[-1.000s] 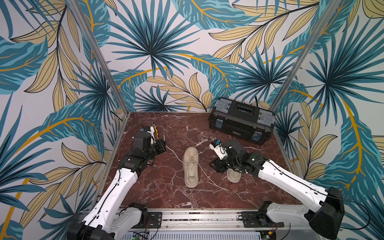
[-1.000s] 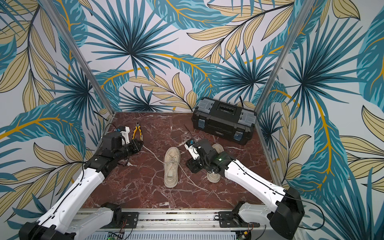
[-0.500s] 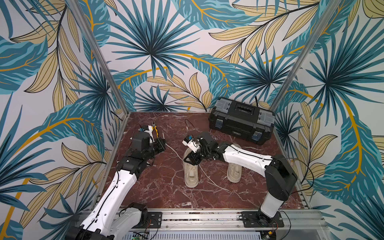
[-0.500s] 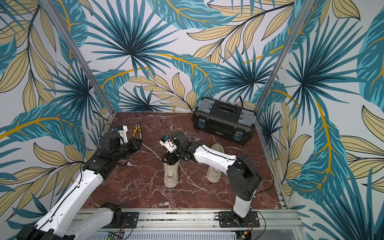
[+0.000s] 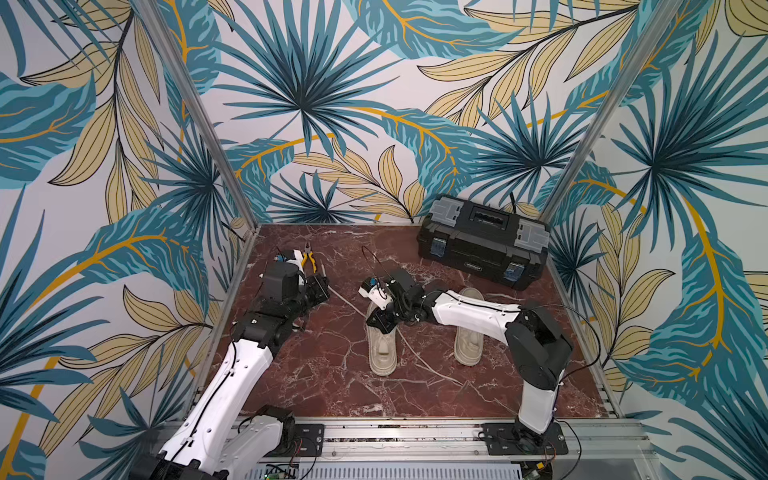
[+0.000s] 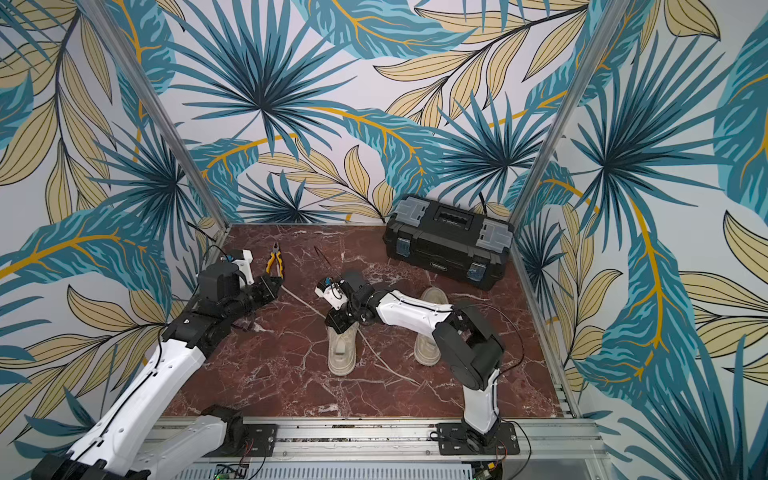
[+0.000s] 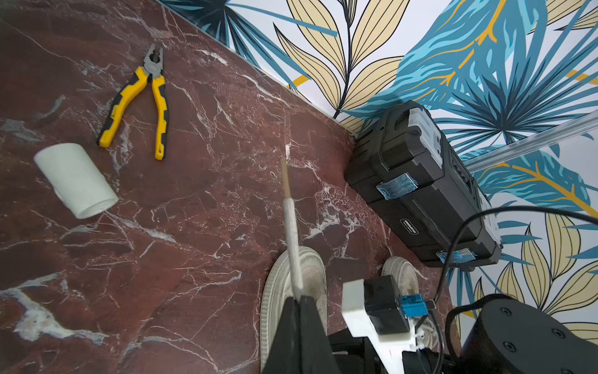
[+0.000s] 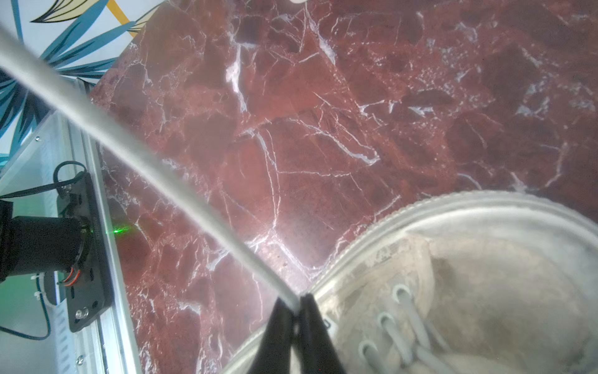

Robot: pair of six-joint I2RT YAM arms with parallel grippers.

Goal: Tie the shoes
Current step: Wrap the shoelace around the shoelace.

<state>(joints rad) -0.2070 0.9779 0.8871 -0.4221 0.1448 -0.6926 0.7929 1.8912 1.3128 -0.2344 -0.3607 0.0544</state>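
The robot's left gripper needs to pull back and down next and let go of the taut lace over the bare floor beside the middle shoe, since this spot is below and back of the gripper.
Two beige shoes lie on the red marble floor, one in the middle (image 5: 381, 347) (image 6: 341, 351), the other to its right (image 5: 468, 340) (image 6: 428, 347). My left gripper (image 5: 322, 286) (image 7: 299, 296) is shut on the end of a beige lace (image 7: 291, 226) that runs taut from the middle shoe (image 7: 310, 268). My right gripper (image 5: 380, 324) (image 8: 296, 302) hangs over that shoe's eyelets (image 8: 453, 307), shut on the same lace (image 8: 161, 162). The other lace trails over the floor toward the front right (image 5: 424, 361). The right arm hides part of the right shoe.
A black toolbox (image 5: 482, 245) (image 7: 420, 181) stands at the back right. Yellow-handled pliers (image 6: 274, 262) (image 7: 145, 97) and a white roll (image 7: 76, 179) lie near the back left by my left arm. Patterned walls close in three sides; a metal rail (image 5: 395, 432) runs along the front.
My right arm swung from the right shoe over to the middle shoe, and its jaws went from open to shut on a lace. The left arm kept its hold and barely moved.
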